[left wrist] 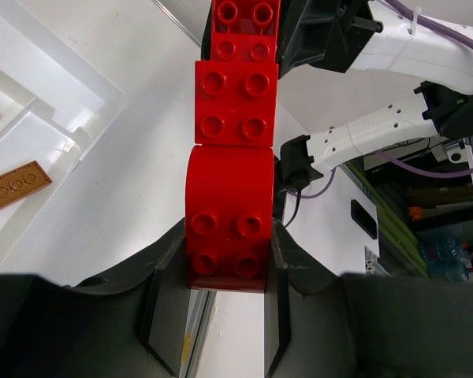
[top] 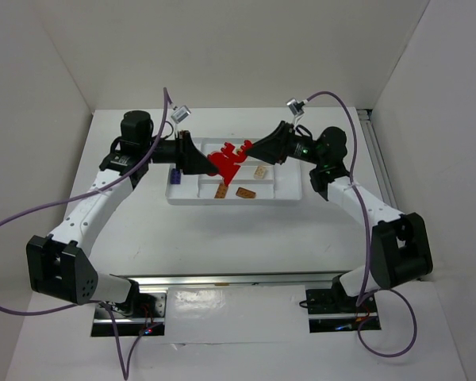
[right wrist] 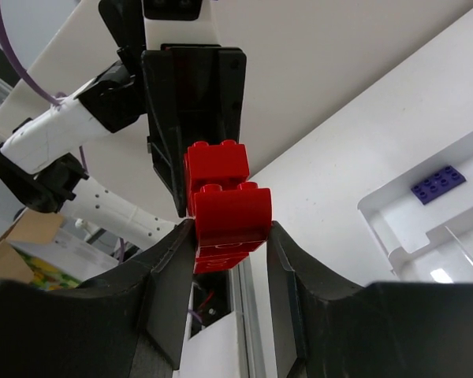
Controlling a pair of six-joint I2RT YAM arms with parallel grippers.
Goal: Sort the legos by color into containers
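Note:
I should move my right gripper to its right in the top view and lower it to release the red brick, because the tray's empty end section (top: 287, 182) is below it and on that side.
A row of red legos (top: 228, 161) hangs in the air above the white tray (top: 289, 197), held at both ends. My left gripper (top: 207, 162) is shut on its left end, and the left wrist view shows the row (left wrist: 232, 150) between the fingers of that gripper (left wrist: 225, 272). My right gripper (top: 255, 150) is shut on the right end, which shows in the right wrist view (right wrist: 229, 213) between the fingers of that gripper (right wrist: 230, 240). Two orange bricks (top: 221, 191) (top: 245, 192) and a paler one (top: 260, 171) lie in tray compartments. A purple brick (top: 175, 175) lies in the left compartment.
The tray stands mid-table, under both grippers. In the left wrist view an orange brick (left wrist: 16, 183) lies in a compartment at the left. In the right wrist view the purple brick (right wrist: 437, 183) lies in a tray corner (right wrist: 378, 209) at the right.

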